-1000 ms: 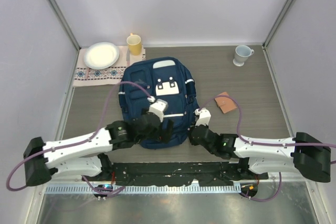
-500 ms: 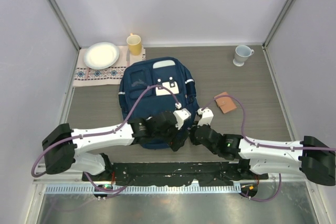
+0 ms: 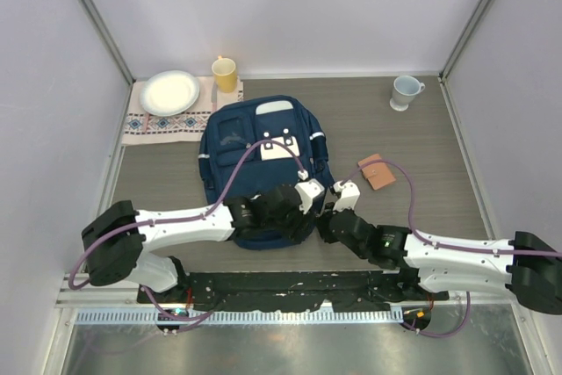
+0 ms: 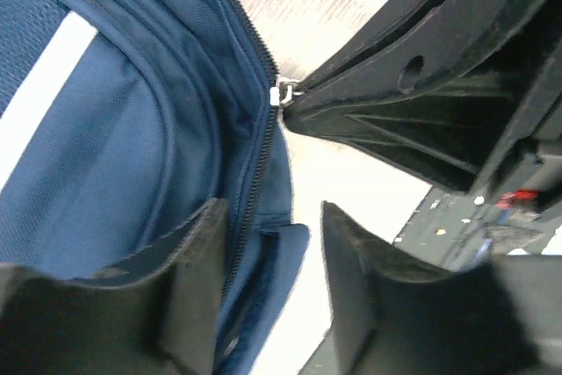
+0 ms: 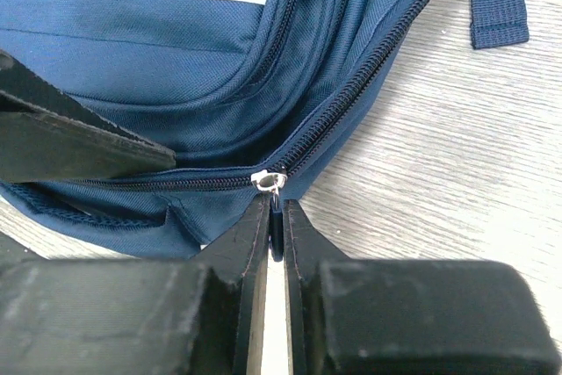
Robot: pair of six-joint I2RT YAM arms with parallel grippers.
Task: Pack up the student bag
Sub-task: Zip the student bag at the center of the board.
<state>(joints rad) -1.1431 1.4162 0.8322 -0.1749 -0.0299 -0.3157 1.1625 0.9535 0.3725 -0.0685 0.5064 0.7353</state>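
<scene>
The zipper track continues past the slider [image 5: 270, 182], so my right gripper should next pull the tab outward along the bag's side toward the loose strap.
The student bag [image 3: 255, 142] lies flat in the middle of the table, navy with white stripes. My right gripper [image 3: 323, 219] is at its near right corner, shut on the pull tab [image 5: 277, 219] of the main zipper, just below the silver slider [image 5: 270, 182]. My left gripper [image 3: 306, 217] is close beside it on the bag's near edge. In the left wrist view its fingers [image 4: 198, 287] stand apart astride the bag's zippered rim [image 4: 255, 208], with fabric in the gap. The right gripper's black tips [image 4: 351, 116] meet the slider [image 4: 283, 94] just ahead.
Behind the bag on the left, a white plate [image 3: 170, 91] sits on a patterned cloth [image 3: 145, 125], beside a yellow cup [image 3: 225, 72]. A pale mug [image 3: 405, 90] stands at the back right. A small brown flat item [image 3: 378, 173] lies right of the bag.
My left arm has swung right across the bag's near end to beside the right gripper, and its jaws have narrowed. The right gripper keeps its hold on the zipper pull.
</scene>
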